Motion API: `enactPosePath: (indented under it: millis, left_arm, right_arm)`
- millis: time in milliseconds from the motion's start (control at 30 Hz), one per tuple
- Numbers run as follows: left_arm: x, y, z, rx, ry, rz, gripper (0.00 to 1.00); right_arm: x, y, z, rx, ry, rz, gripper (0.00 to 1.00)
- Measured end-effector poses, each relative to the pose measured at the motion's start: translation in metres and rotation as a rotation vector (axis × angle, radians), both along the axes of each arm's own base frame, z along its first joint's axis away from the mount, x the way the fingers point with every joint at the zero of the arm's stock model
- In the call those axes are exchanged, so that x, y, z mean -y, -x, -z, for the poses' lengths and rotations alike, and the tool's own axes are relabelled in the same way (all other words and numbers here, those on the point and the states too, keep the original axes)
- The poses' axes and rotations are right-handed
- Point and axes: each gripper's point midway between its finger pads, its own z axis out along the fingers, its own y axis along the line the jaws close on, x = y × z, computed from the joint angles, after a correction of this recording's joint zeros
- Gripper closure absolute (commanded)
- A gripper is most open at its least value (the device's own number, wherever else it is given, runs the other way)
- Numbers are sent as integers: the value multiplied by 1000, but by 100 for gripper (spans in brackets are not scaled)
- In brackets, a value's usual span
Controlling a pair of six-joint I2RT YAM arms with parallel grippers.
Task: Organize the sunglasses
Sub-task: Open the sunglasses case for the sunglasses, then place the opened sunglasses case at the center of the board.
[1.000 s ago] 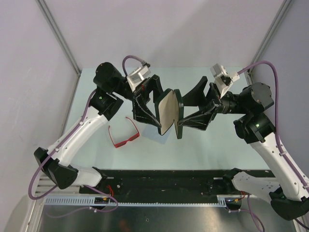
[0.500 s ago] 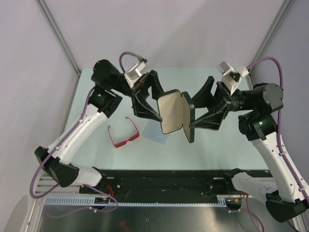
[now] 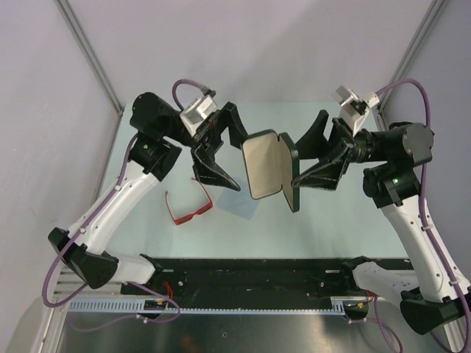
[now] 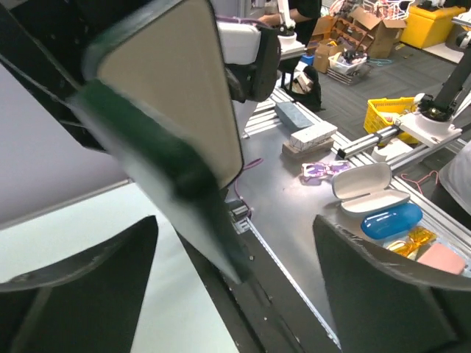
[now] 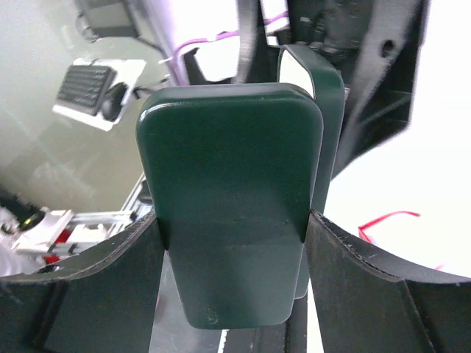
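I will next lower my right gripper and set the open case (image 3: pixel 294 170) on the bare tabletop (image 3: pixel 275 204) beside the blue cloth, and let go of it there, because that spot is clear below.
The red sunglasses (image 3: pixel 190 207) lie on the pale table, arms unfolded, below my left gripper; the right wrist view catches a corner of the sunglasses (image 5: pixel 388 220). A dark green case (image 3: pixel 294 170) hangs open in the air at mid-table, its beige inner lid (image 3: pixel 265 165) facing left. My right gripper (image 3: pixel 297 169) is shut on the case's outer half (image 5: pixel 232 213), one finger on each side. Just left of the lid, my left gripper (image 3: pixel 237 163) stands open and holds nothing. In the left wrist view the case (image 4: pixel 169 88) looms blurred ahead of the open left gripper (image 4: pixel 234 220).
A pale blue cloth (image 3: pixel 240 207) lies flat on the table under the case, right of the sunglasses. A black rail (image 3: pixel 257 276) runs along the table's near edge, and grey walls close in both sides. Benches with clutter (image 4: pixel 368 191) show beyond the table.
My left gripper has opened, let go of the lid and drawn back to the left. The case now stands wider open, and my right gripper has carried it slightly to the right.
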Motion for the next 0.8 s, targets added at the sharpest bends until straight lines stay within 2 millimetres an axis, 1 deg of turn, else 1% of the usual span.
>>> enactPosePath:
  millis: [33, 133, 267, 333, 400, 433, 467, 533, 633, 700, 800]
  left_arm:
    - [1, -4, 1, -8, -5, -8, 0]
    - [1, -11, 4, -21, -11, -24, 0]
    - [-3, -26, 5, -34, -14, -73, 0]
    - [-6, -40, 7, -54, -13, -128, 0]
    - [-11, -64, 11, -97, -11, -225, 0]
    - [-11, -68, 13, -115, -13, -242, 0]
    - [-18, -89, 16, -145, -6, -323, 0]
    - [-25, -111, 26, -209, -6, -420, 0]
    - [-40, -145, 49, -324, -10, -573, 0]
    - [-45, -159, 62, -387, -19, -630, 0]
    - [-47, -167, 80, -466, -42, -667, 0]
  right_arm:
    - [1, -7, 2, -20, 6, 22, 100]
    - [5, -29, 7, -78, 13, 112, 100]
    - [8, -45, 13, -124, 27, 187, 100]
    - [10, -54, 15, -150, 36, 234, 100]
    - [11, -69, 21, -195, 57, 294, 100]
    - [11, -76, 24, -215, 68, 321, 100]
    - [11, -85, 28, -238, 82, 352, 100]
    - [11, -103, 40, -285, 115, 402, 100]
    - [10, -128, 74, -389, 200, 469, 100]
    - [11, -143, 99, -447, 264, 505, 100]
    - [12, -164, 142, -538, 371, 540, 100]
